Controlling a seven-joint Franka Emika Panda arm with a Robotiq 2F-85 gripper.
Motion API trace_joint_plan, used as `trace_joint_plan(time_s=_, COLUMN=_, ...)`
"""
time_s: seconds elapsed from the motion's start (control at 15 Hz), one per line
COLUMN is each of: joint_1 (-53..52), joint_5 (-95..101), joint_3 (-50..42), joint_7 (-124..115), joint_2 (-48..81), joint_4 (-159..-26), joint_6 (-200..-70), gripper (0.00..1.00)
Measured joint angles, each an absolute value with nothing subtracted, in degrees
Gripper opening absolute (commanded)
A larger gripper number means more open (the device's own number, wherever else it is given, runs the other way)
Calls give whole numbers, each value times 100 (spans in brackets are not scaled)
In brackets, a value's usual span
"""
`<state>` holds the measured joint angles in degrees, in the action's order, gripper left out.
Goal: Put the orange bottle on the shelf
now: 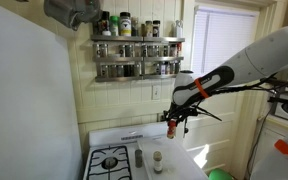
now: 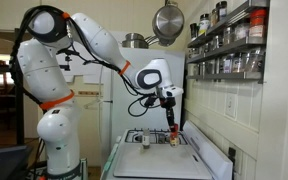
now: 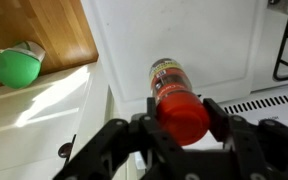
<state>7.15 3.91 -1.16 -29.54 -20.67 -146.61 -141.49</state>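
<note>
The gripper carries the orange bottle toward the wall and down onto the bare white stove top [image 1: 151, 144] beyond the pale jar next, since that spot stands empty.
My gripper [image 3: 181, 118] is shut on the orange bottle [image 3: 177, 100]. The bottle has a red cap and a printed label and hangs cap-up above the white stove top. The black fingers [image 3: 219, 118] press on both sides of the cap. In both exterior views the gripper [image 1: 173, 118] [image 2: 172, 112] holds the bottle [image 1: 172, 128] [image 2: 174, 126] in the air over the stove. The shelf [image 1: 137, 55] [image 2: 229, 50], a three-tier wire rack full of dark-lidded spice jars, hangs on the wall above and away from the gripper.
On the stove stand a pale jar [image 1: 158, 160] and a slim dark bottle [image 1: 138, 157] beside a black burner [image 1: 109, 160]. A green object [image 3: 14, 68] lies by a wooden surface [image 3: 34, 30]. A pan [image 2: 167, 20] hangs near the shelf.
</note>
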Motion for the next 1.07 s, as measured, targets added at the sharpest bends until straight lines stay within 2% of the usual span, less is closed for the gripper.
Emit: trace_joint_plan(time_s=1.07, joint_1=495, joint_5=157, joint_3=-97, joint_7=-2563, joint_2=-160, joint_4=-13417, joint_6=-14237, gripper=25)
